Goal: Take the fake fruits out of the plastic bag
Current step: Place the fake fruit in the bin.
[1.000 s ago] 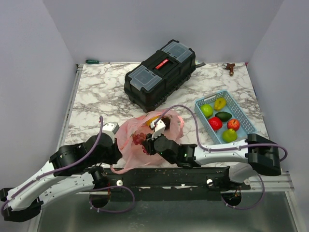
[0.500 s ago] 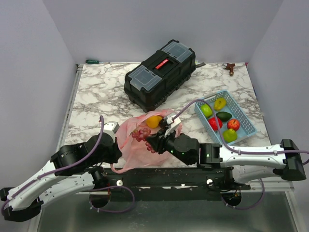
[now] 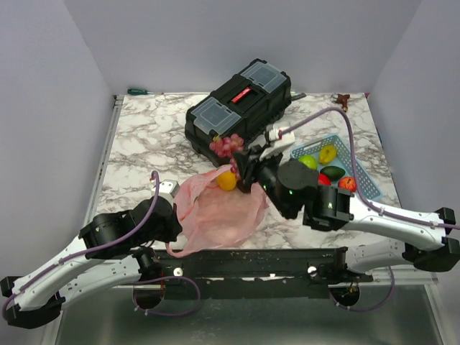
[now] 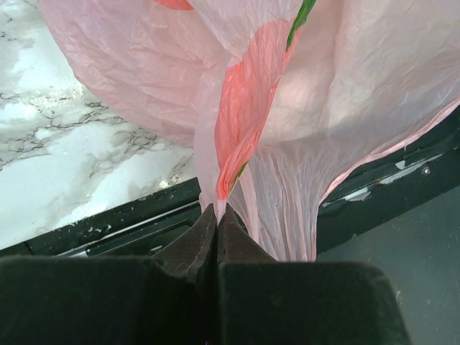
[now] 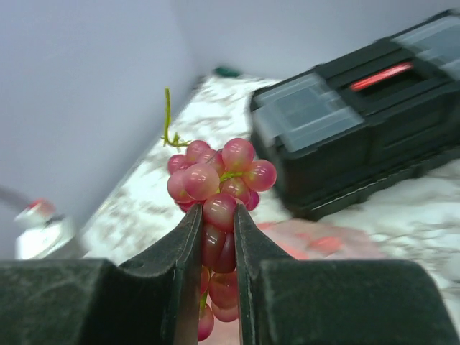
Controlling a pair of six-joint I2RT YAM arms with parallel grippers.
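The basket's green and dark green fruits lie below my right gripper, to its right in the top view, so I will swing my right gripper over and down between them next.
The pink plastic bag (image 3: pixel 215 210) lies crumpled on the marble table near the front edge. My left gripper (image 4: pixel 217 214) is shut on a pinched fold of the plastic bag (image 4: pixel 323 108) at its near edge. An orange-yellow fake fruit (image 3: pixel 227 180) sits at the bag's mouth. My right gripper (image 3: pixel 240 162) is raised above the bag's far side, in front of the toolbox, shut on a pink-purple grape bunch (image 3: pixel 226 145). In the right wrist view the grape bunch (image 5: pixel 215 180) is squeezed between the jaws of my right gripper (image 5: pixel 218 219), stem up.
A black toolbox (image 3: pixel 241 108) stands behind the bag. A light blue mesh basket (image 3: pixel 363 172) at the right holds green, yellow, dark green and red fruits. A green-handled screwdriver (image 3: pixel 136 91) and a small brown object (image 3: pixel 344 101) lie at the far edge.
My right gripper has lifted the grape bunch out of the bag and carried it up and away toward the toolbox. The left gripper has kept its hold on the bag.
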